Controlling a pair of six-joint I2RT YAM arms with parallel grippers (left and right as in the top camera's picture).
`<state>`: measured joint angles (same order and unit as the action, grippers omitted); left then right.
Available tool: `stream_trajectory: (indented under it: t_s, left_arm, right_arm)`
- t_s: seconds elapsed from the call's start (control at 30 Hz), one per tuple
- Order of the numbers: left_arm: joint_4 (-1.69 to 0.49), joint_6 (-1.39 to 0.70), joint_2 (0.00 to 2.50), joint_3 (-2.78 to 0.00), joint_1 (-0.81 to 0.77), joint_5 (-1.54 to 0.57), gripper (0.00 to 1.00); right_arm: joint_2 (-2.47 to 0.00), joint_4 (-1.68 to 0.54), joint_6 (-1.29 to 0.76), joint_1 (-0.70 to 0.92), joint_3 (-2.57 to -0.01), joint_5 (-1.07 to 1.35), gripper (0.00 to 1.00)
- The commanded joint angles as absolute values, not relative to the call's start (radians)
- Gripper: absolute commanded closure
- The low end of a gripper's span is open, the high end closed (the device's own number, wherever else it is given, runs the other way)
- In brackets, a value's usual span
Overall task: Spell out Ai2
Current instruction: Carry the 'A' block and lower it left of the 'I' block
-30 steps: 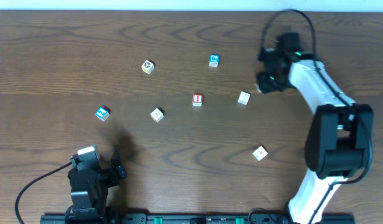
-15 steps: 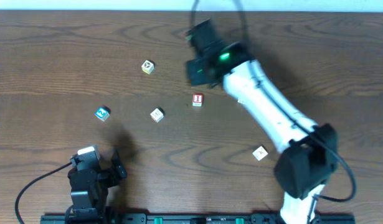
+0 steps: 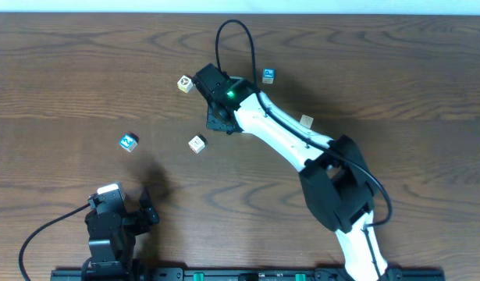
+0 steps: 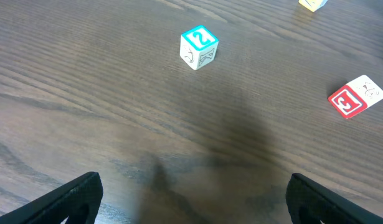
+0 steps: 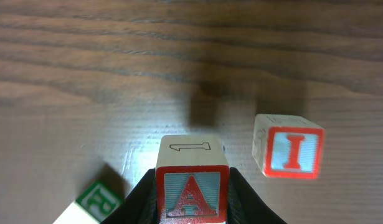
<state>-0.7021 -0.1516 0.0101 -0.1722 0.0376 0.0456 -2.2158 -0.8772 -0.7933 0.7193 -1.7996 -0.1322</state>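
My right gripper will next go down to the table and move toward the red "I" block (image 5: 289,149), because the "A" block it holds is still in the air with a gap to that block.
My right gripper (image 5: 192,199) is shut on a red-and-blue "A" block (image 5: 192,193) and holds it just above the table. A red "I" block (image 5: 289,151) lies right beside it to the right, apart from it. In the overhead view the right gripper (image 3: 218,117) is left of the table's centre, and the arm hides the "I" block. The teal "2" block (image 4: 198,46) lies at the left (image 3: 129,142). My left gripper (image 4: 191,199) is open and empty near the front edge (image 3: 148,212).
A green "R" block (image 5: 94,202) lies left of the held block. A red-faced block (image 4: 356,96) lies right of the "2" block (image 3: 197,143). Other blocks lie at the back: a yellowish one (image 3: 185,83), a blue one (image 3: 268,75), a pale one (image 3: 306,121).
My right arm has swung from the far right across the table to left of centre, now covering the "I" block from above. The left arm has not moved.
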Motion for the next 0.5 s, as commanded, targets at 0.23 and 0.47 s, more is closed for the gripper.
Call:
stream_trajectory:
  t_s: [0.23,0.47]
  left_arm:
    - [-0.706,-0.134,0.004,-0.160,0.041,0.059,0.05]
    - [-0.706,-0.134,0.004,-0.160,0.041,0.059,0.05]
  right_arm:
    - [-2.286,-0.864,-0.829,0.709,-1.803,-0.177,0.98]
    - [-2.291,-0.856,-0.768,0.703,-1.803,-0.204,0.98]
